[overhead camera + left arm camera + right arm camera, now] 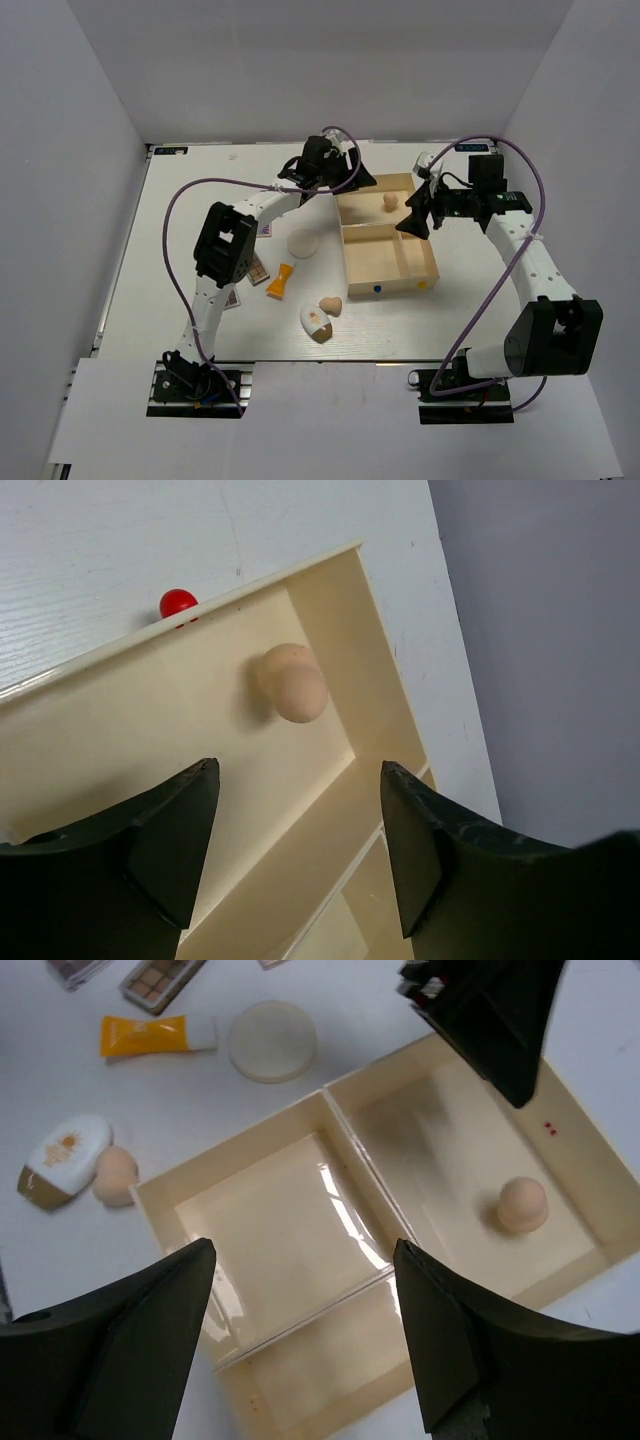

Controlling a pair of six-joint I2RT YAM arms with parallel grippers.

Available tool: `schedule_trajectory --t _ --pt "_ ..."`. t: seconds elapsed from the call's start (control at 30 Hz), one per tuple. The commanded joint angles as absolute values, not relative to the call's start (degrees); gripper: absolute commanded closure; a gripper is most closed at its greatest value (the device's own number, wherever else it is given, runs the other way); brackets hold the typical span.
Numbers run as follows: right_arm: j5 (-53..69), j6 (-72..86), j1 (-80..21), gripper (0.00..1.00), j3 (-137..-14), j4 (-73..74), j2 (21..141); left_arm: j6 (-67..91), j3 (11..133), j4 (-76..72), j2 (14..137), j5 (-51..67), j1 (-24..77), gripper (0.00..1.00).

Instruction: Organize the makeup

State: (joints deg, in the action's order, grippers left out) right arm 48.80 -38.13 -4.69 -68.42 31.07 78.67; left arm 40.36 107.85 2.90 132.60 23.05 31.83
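The second sponge (pixel 331 306) is still outside the box, so I should move my right gripper back, down and to the left in the top view, onto the sponge.
One peach sponge (pixel 390 202) (pixel 293 685) (pixel 522 1204) lies in the far compartment of the cream box (pixel 344 256). My left gripper (pixel 347 181) (pixel 300 770) hovers over that compartment, open and empty. My right gripper (pixel 415 216) (pixel 305 1250) hangs open above the box's two nearer compartments, which hold nothing. On the table left of the box lie the round cream disc (pixel 303 243) (pixel 272 1040), the orange tube (pixel 280 281) (pixel 155 1035), a second sponge (pixel 330 306) (pixel 115 1175) and the white egg-shaped item (pixel 316 322) (pixel 62 1158). A brown palette (pixel 257 270) (pixel 160 982) lies partly under the left arm.
Another palette (pixel 232 298) peeks out beside the left arm's lower link. A small red object (pixel 177 602) sits just outside the box's far wall. White walls enclose the table at the back and sides. Purple cables loop above both arms.
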Motion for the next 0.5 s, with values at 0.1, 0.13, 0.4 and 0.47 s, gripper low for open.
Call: schedule_trajectory --t 0.1,0.13,0.4,0.47 --pt "64.0 -59.3 -6.9 0.28 -67.9 45.2 77.3 38.9 107.4 4.4 122.1 17.7 30.9 0.3" --pt "64.9 -61.9 -7.5 0.28 -67.5 49.3 77.5 38.9 105.0 5.2 118.9 16.7 30.1 0.34" --pt "56.6 -67.3 -22.8 0.3 -62.2 48.6 78.6 38.2 82.0 9.1 95.9 4.9 26.1 0.61" --pt "54.1 -67.2 -26.2 0.28 -62.3 47.6 79.7 38.1 76.9 11.4 91.2 3.4 25.0 0.49"
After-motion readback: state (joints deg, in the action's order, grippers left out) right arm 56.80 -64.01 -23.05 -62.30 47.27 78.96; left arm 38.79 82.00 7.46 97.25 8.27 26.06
